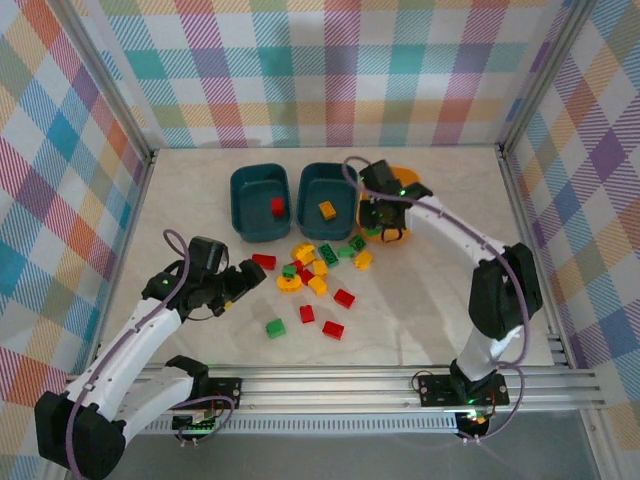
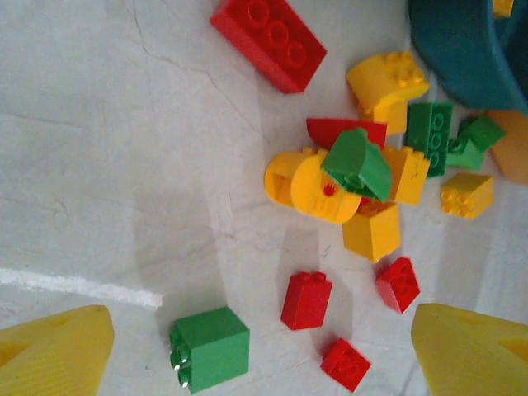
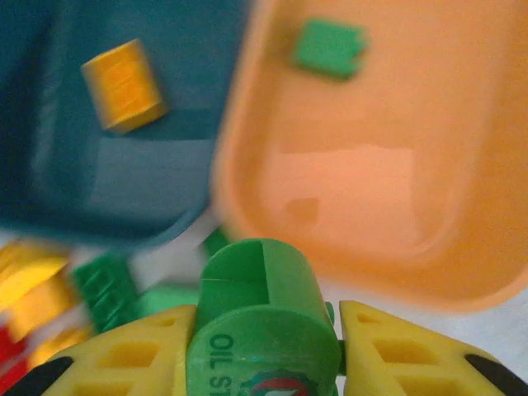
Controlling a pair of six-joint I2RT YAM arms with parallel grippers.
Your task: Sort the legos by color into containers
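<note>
The right gripper carries the green round piece outward past the orange-yellow tub's near rim next and releases it over the tub's bottom, since a green brick lies there.
My right gripper is shut on a green round piece with a printed label, just short of the near rim of the orange-yellow tub. A green brick lies in that tub. The middle teal tub holds a yellow brick. The left teal tub holds a red brick. My left gripper is open above the table, with a green brick and a red brick below it. A mixed pile of legos lies in front of the tubs.
Loose red bricks and a long red brick lie around the pile. The right arm covers much of the orange-yellow tub in the top view. A metal rail runs along the near table edge, and patterned walls enclose the sides.
</note>
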